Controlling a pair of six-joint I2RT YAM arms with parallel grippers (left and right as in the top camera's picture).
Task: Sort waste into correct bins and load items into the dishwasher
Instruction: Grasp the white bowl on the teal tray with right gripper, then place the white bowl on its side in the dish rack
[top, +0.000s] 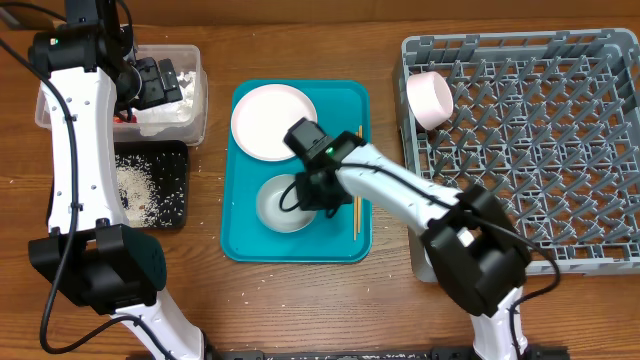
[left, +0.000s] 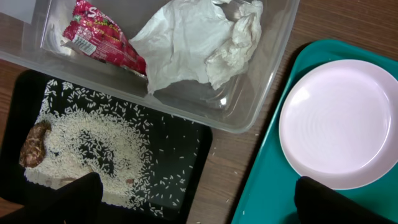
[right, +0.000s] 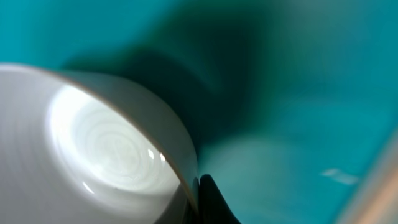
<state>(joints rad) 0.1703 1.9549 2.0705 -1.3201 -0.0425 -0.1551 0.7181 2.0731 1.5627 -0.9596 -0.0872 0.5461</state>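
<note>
I will lift my right gripper, move it to the right in the overhead view and lower the bowl (top: 280, 203) onto rack wires (top: 446, 153) beside the pink cup, because those pegs are empty.
My right gripper (top: 318, 190) is shut on the rim of a white bowl (top: 280, 203) on the teal tray (top: 240, 240). Up close, the bowl's wall (right: 106, 149) sits pinched between the fingertips (right: 214, 202). A white plate (top: 270, 120) lies at the tray's far end, and wooden chopsticks (top: 357, 190) lie along its right side. My left gripper (left: 199, 199) hangs open above the clear tub. The black tray holds rice (left: 87, 143) and a brown scrap (left: 34, 144). The clear tub (left: 249, 118) holds a red wrapper (left: 99, 37) and a napkin (left: 199, 43).
The grey dish rack (top: 540, 140) fills the right side, with a light pink cup (top: 430, 98) lying in its far-left corner. The clear tub (top: 190, 110) and black tray (top: 150, 185) stand left of the teal tray. A few rice grains dot the wooden table.
</note>
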